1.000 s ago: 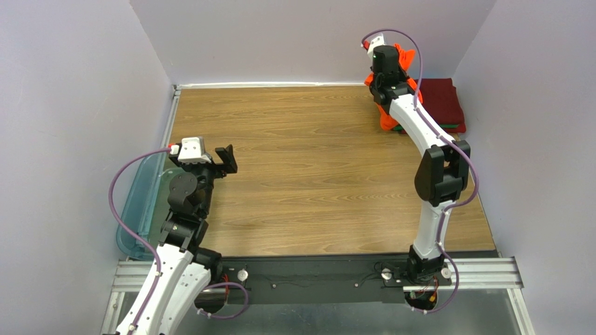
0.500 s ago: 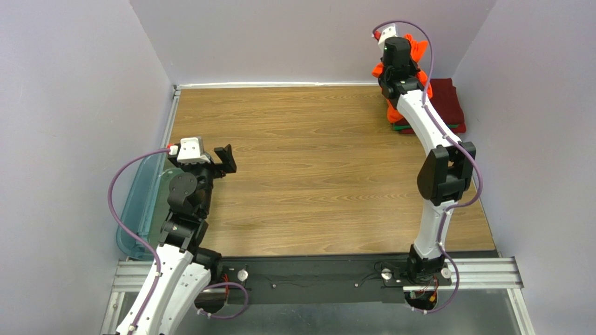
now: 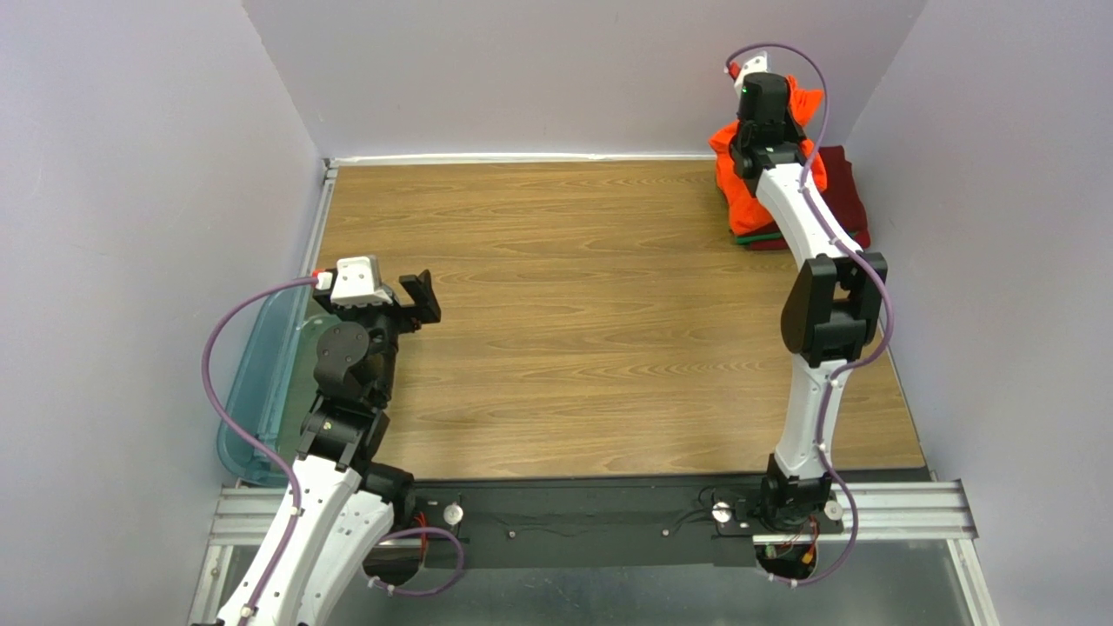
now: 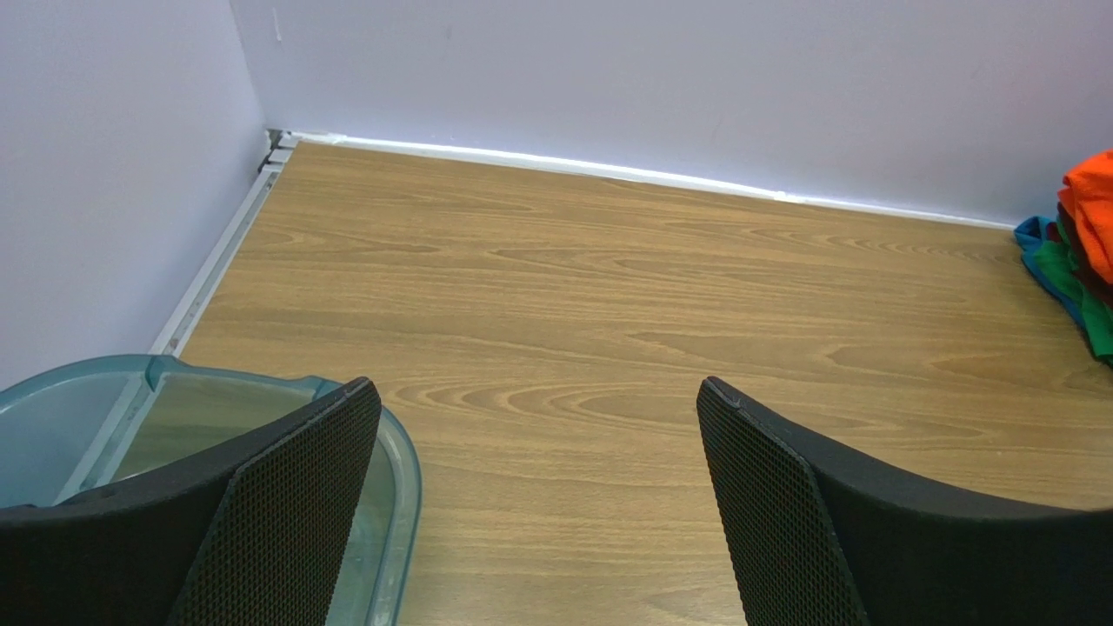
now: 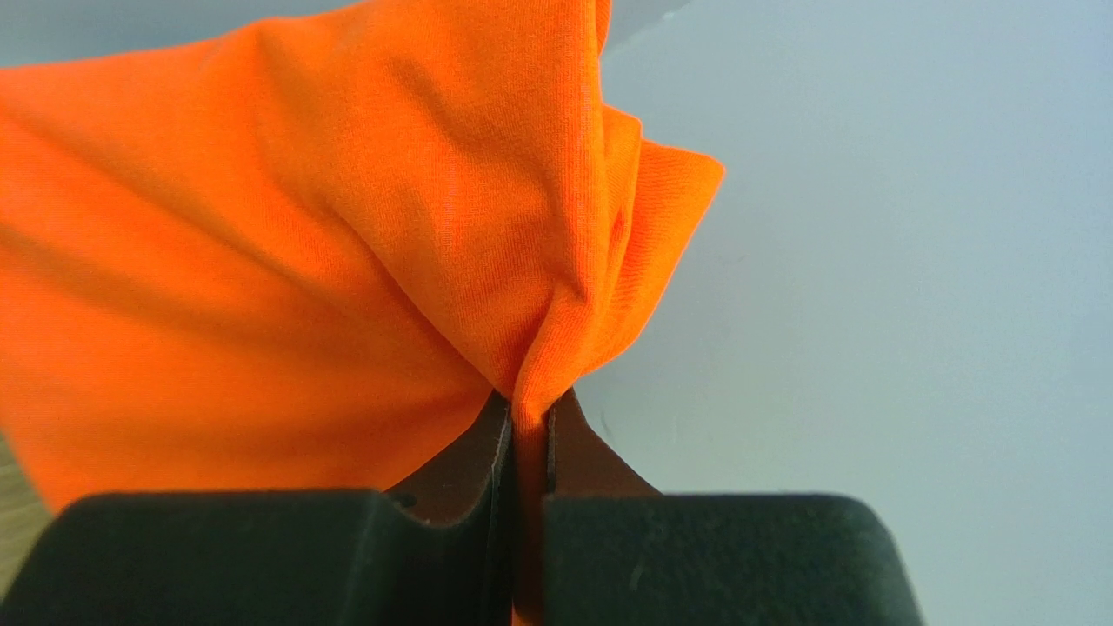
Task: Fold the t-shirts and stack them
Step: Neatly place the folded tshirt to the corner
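The uncovered maroon t-shirt lies below the orange t-shirt's fold, on the right in the top view. I should move my right gripper to that side and down to release the orange t-shirt's fold.
My right gripper (image 5: 529,407) is shut on a bunched fold of the bright orange t-shirt (image 5: 301,248), pinched between its jaws. From above, that gripper (image 3: 774,120) reaches to the far right corner and holds the orange t-shirt (image 3: 734,183) over a stack of folded t-shirts, with the dark maroon one (image 3: 836,189) on top and a green edge (image 3: 747,240) beneath. The stack's green and orange edge (image 4: 1078,248) also shows in the left wrist view. My left gripper (image 4: 536,404) stands open with nothing between its fingers, at the table's left side (image 3: 421,298).
A translucent blue-grey plastic bin (image 3: 261,378) sits at the table's left edge, its rim (image 4: 392,457) under my left finger. Walls close in the wooden table (image 3: 575,313) at the back and both sides.
My right gripper has carried the orange t-shirt to the right and toward the back wall, over the folded stack. The left arm has not moved.
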{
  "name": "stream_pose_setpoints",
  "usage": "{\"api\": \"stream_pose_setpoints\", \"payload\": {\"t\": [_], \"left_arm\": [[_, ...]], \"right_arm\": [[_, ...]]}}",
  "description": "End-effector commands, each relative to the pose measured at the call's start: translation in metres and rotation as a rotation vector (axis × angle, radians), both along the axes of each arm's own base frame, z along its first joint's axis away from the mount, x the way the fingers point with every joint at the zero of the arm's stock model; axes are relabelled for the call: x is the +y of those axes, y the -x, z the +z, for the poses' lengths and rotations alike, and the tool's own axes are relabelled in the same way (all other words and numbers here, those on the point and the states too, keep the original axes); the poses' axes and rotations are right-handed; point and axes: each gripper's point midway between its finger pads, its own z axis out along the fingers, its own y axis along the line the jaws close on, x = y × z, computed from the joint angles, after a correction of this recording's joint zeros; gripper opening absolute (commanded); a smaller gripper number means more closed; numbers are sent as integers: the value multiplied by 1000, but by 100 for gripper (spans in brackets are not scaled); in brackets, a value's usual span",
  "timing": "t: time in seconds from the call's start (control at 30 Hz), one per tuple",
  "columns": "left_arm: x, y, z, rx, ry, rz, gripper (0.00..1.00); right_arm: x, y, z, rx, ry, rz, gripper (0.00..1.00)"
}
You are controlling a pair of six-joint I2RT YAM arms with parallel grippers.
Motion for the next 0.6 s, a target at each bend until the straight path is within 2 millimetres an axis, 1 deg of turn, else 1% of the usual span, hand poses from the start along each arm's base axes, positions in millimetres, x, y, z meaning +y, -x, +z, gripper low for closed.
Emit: {"api": "stream_pose_setpoints", "payload": {"t": [0.0, 0.03, 0.1, 0.2, 0.27, 0.4, 0.43, 0.57], "left_arm": [[5, -1, 1, -14, -6, 28, 98], [4, -1, 0, -13, -7, 27, 98], [5, -1, -1, -12, -7, 30, 98], [6, -1, -2, -8, -9, 38, 98], [7, -2, -4, -3, -12, 44, 98], [7, -3, -5, 3, -14, 45, 98], [7, -3, -6, 4, -16, 45, 98], [8, -3, -7, 6, -16, 51, 98]], "right_arm": [[-19, -14, -1, -52, -40, -30, 1], [-21, -16, -2, -54, -45, -31, 1], [-33, -17, -7, -59, -52, -60, 1], [-46, -19, -8, -77, -64, -91, 1], [-59, -18, -15, -74, -75, -113, 1], [-60, -21, -28, -66, -102, -105, 1], [-70, -21, -32, -62, -110, -110, 1], [-76, -20, -47, -46, -119, -134, 4]]}}
